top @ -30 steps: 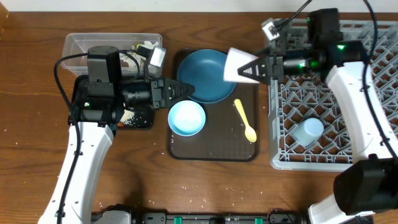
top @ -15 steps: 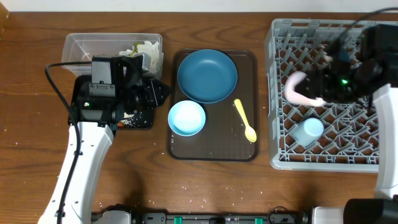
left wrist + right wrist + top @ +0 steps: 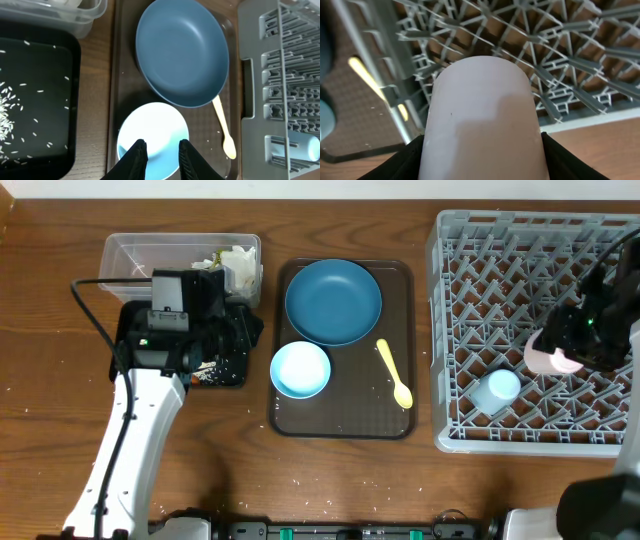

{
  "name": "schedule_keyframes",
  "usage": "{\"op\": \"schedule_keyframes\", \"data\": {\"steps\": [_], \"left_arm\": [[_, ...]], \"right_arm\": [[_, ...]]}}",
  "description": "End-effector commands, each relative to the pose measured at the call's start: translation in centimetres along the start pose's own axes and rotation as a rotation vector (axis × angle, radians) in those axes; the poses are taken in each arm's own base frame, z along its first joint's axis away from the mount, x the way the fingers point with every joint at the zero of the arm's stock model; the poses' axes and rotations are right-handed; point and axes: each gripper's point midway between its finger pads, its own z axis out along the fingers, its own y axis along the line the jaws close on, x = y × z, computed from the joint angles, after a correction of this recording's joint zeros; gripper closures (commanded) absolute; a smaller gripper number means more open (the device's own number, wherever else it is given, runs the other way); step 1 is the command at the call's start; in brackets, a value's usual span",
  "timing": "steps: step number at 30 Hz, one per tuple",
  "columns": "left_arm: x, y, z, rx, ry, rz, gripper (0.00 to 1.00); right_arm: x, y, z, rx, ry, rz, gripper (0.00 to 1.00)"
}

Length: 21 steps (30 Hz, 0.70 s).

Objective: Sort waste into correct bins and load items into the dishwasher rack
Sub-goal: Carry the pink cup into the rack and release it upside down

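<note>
The front pegs of the dishwasher rack beside the light blue cup are empty, so my right gripper needs to move back and lower next to release the pink cup among them.
My right gripper is shut on the pink cup, holding it over the right part of the grey dishwasher rack. In the right wrist view the pink cup fills the space between the black fingers. A light blue cup lies in the rack's front. My left gripper hangs slightly open and empty over the black tray's right edge. The dark blue plate and yellow spoon lie on the brown tray. Paper scraps sit in the clear tub. Rice is scattered in the black tray.
The brown serving tray lies between the bins and the rack. A strip of wooden table runs along the front, with a few loose rice grains on it. The left arm's body covers most of the black tray from above.
The right arm carried the pink cup from above the serving tray to the rack's right side. The left gripper drew back from the plate's edge towards the black tray and its fingers parted a little.
</note>
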Motion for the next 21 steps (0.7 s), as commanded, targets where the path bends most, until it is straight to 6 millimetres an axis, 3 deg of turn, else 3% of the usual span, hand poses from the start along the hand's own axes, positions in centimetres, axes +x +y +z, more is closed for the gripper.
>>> {"op": "schedule_keyframes", "data": {"steps": [1, 3, 12, 21], "left_arm": [[0.0, 0.4, 0.4, -0.016, 0.006, 0.011, 0.75], [0.0, 0.4, 0.4, -0.016, 0.007, 0.012, 0.75], [-0.2, 0.4, 0.4, -0.014, 0.001, 0.04, 0.75], [-0.2, 0.4, 0.4, -0.014, 0.001, 0.04, 0.75]], "right_arm": [[0.1, -1.6, 1.2, 0.074, 0.061, 0.049, 0.46], [0.4, -2.5, 1.7, 0.127, 0.092, 0.08, 0.45], [1.3, -3.3, 3.4, 0.172, 0.183, 0.096, 0.44], [1.0, -6.2, 3.1, 0.27, 0.16, 0.199, 0.43]]}}
